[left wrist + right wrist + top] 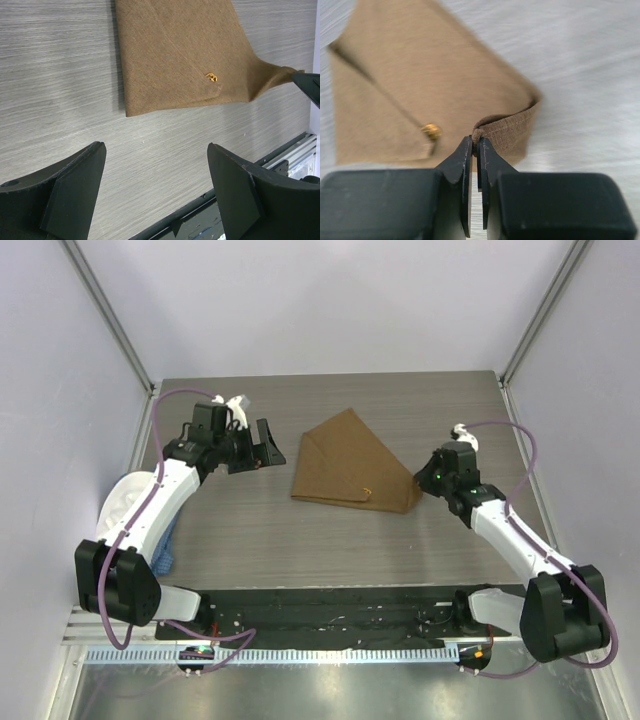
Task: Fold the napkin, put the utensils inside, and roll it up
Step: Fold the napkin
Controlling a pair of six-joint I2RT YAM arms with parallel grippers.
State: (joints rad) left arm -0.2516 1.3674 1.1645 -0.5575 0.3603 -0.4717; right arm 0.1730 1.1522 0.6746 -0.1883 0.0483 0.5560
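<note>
I will bring the pinched corner across the spoon with my right gripper, onto the napkin's opposite front corner (pixel 296 494) (pixel 341 158), and let go of it, because the spoon's gold tip still shows.
The tan-brown napkin (pixel 350 462) lies folded into a rough triangle at the middle of the table; it also shows in the left wrist view (pixel 180 50) and the right wrist view (pixel 420 85). Only the gold tip of the spoon (pixel 367 490) pokes out from under a fold near the napkin's front edge, also seen in the wrist views (pixel 212 77) (pixel 432 131). My right gripper (pixel 424 480) is shut, pinching the napkin's right corner (pixel 476 136) and lifting it slightly. My left gripper (pixel 268 448) is open and empty, above bare table left of the napkin.
A blue cloth (pixel 165 545) and something white lie under the left arm at the table's left edge. Grey walls stand on three sides. A black strip and metal rail (pixel 330 610) run along the front edge.
</note>
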